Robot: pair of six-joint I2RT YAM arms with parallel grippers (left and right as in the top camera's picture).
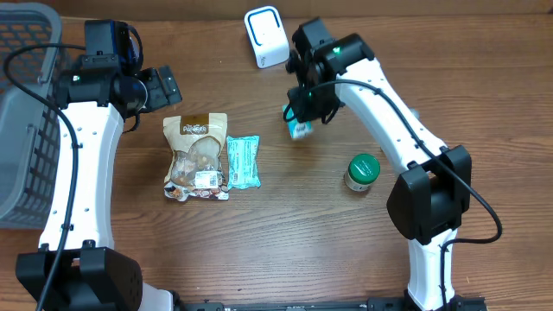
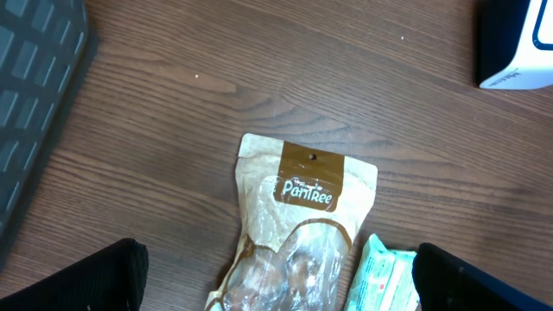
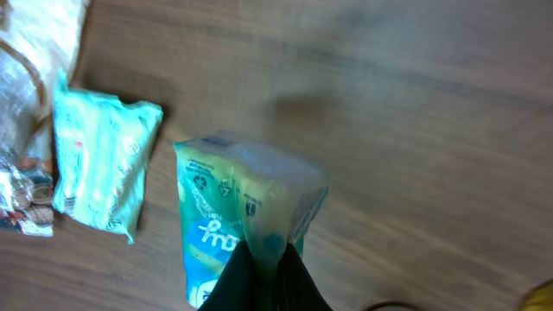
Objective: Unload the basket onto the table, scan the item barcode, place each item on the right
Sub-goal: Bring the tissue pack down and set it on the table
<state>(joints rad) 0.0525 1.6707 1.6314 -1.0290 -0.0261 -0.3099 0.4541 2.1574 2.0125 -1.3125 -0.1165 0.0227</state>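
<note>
My right gripper will next lower the pouch it is holding and draw it slightly back toward the green-lidded jar, onto empty table (image 1: 308, 145) (image 3: 344, 192).
My right gripper (image 1: 304, 108) is shut on a green and blue pouch (image 1: 299, 130), held above the table just below and right of the white barcode scanner (image 1: 266, 36). In the right wrist view the black fingers (image 3: 251, 276) pinch the pouch's (image 3: 233, 199) crimped edge, and it hangs tilted. My left gripper (image 1: 160, 86) stands open and empty over the top end of a PanTree snack bag (image 1: 197, 158). In the left wrist view the bag (image 2: 298, 225) lies between the two black fingertips (image 2: 95, 281), untouched. No barcode shows on the pouch.
A pale teal packet (image 1: 243, 161) lies right of the snack bag. A green-lidded jar (image 1: 363, 172) stands by the right arm. A grey mesh basket (image 1: 22, 130) fills the left edge. The scanner's corner (image 2: 518, 43) shows top right in the left wrist view.
</note>
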